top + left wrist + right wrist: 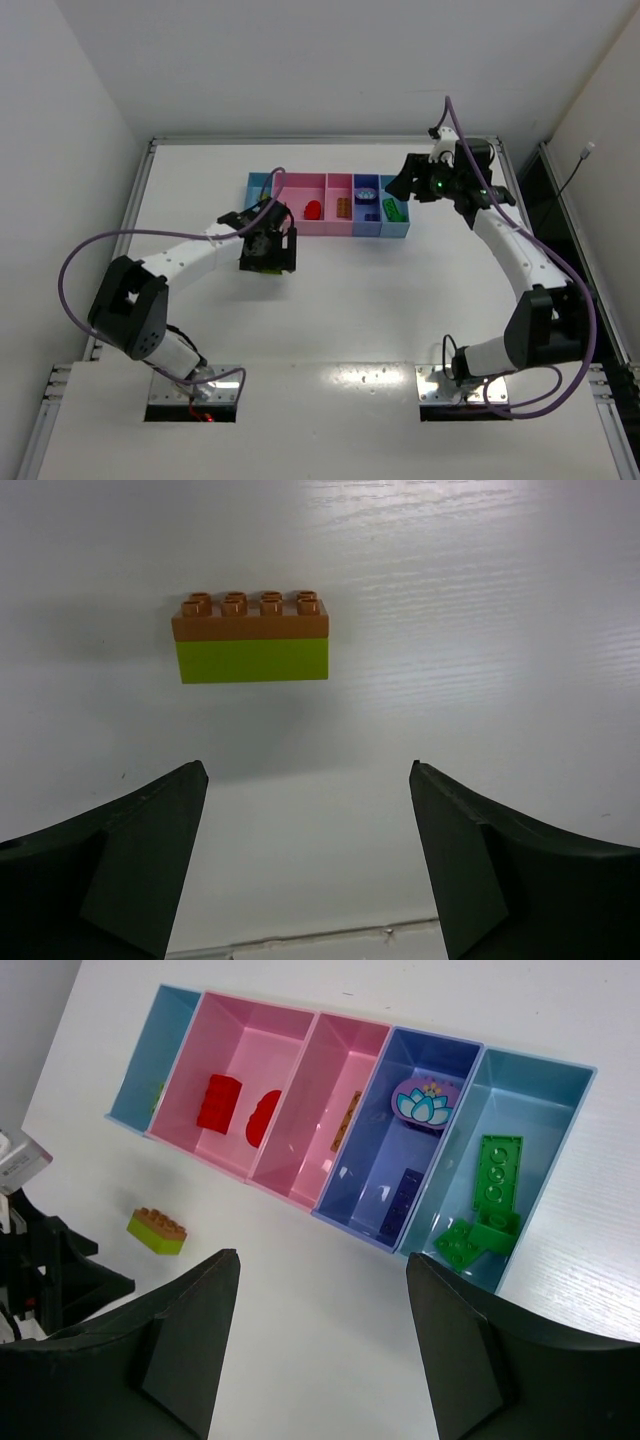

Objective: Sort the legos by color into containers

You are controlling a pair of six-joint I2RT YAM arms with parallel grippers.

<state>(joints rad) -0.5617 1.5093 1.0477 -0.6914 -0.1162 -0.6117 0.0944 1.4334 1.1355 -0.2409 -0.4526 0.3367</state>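
The left gripper comes down over the orange-topped brick (271, 271) (252, 637) next and shifts left in its wrist view, since the brick's short ends sit off-center between the open fingers.
A brick with an orange top on a yellow-green base (250, 642) lies on the white table, just ahead of my open, empty left gripper (308, 772). It also shows in the right wrist view (157, 1230). My right gripper (322, 1258) is open and empty, above the table in front of the trays. The row runs light blue tray (165, 1020), wide pink tray (250, 1040) with two red bricks (218, 1100), narrow pink tray (330, 1070) with an orange plate (346, 1120), periwinkle tray (420, 1055) with purple pieces (424, 1102), and blue tray (545, 1090) with green bricks (495, 1170).
From above, the tray row (300, 185) stands mid-table at the back. My left gripper (268, 252) hovers just in front of its left end and my right gripper (402, 185) sits at its right end. A raised frame borders the table.
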